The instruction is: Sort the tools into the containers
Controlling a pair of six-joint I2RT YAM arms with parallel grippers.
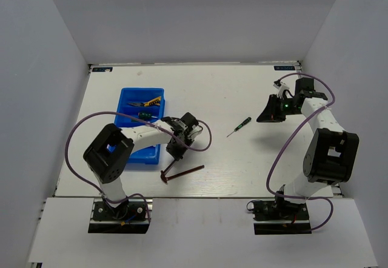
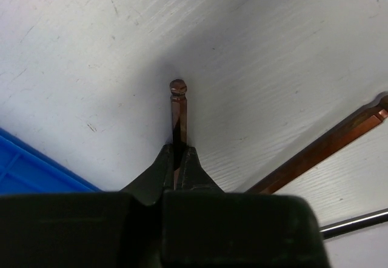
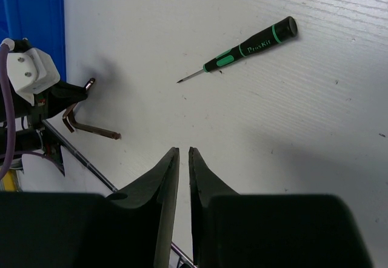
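I will raise my left gripper outward past the blue rim next, over the bin (image 1: pixel 130 153) space by the green screwdriver (image 1: pixel 145 115). Then I will lower it and let go of the key.
My left gripper (image 1: pixel 176 154) stands low over the table just right of the blue bin (image 1: pixel 130 153), shut on a dark brown hex key (image 2: pixel 178 107) whose ball end pokes out past the fingertips. A second hex key (image 1: pixel 182 172) lies on the table right beside it, also showing in the left wrist view (image 2: pixel 327 147). A green-and-black screwdriver (image 1: pixel 239 126) lies mid-table; the right wrist view shows it too (image 3: pixel 248 46). My right gripper (image 3: pixel 183 151) hovers far right, its jaws a narrow slit apart with nothing between them. Yellow-handled pliers (image 1: pixel 151 103) and a green screwdriver (image 1: pixel 145 115) lie in the bin.
White walls enclose the table on the left, back and right. The bin's blue corner (image 2: pixel 30 165) sits close to my left fingers. A thin metal rail (image 2: pixel 357 219) runs along the table's near edge.
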